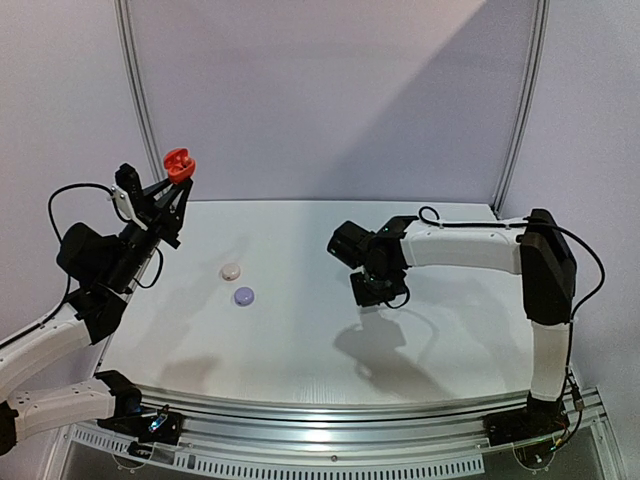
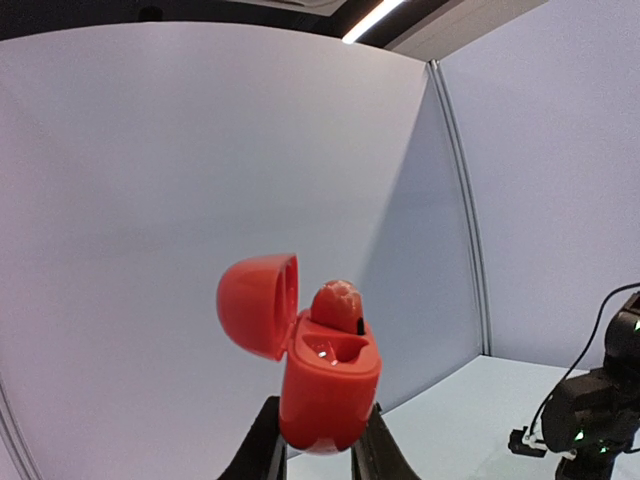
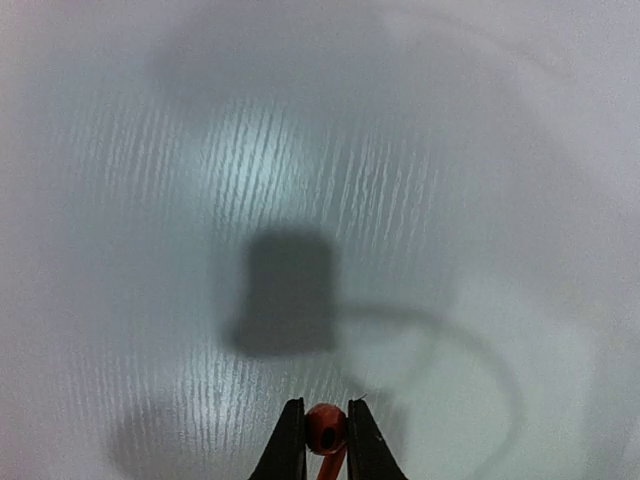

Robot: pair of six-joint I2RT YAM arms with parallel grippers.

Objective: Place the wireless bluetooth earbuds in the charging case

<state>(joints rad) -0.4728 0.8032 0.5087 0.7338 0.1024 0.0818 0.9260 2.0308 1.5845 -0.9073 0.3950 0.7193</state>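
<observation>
My right gripper is holding the second red earbud and will next lower it onto the bare white tabletop below, clear of both round cases, and let go of it there.
My left gripper (image 2: 318,440) is shut on a red charging case (image 2: 328,385), held high at the table's far left, where the top view shows the case (image 1: 178,163) against the back wall. Its lid (image 2: 256,304) is hinged open. One red earbud (image 2: 336,304) sits in the far slot; the near slot is bare. My right gripper (image 3: 325,440) is shut on a second red earbud (image 3: 324,430), stem pointing back between the fingers. It hangs above the white table. In the top view the right gripper (image 1: 379,292) is right of centre, pointing down.
A cream round case (image 1: 231,271) and a lilac round case (image 1: 244,296) lie shut on the table (image 1: 300,340) left of centre. The right arm's shadow falls below the gripper. Metal frame posts stand at the back corners.
</observation>
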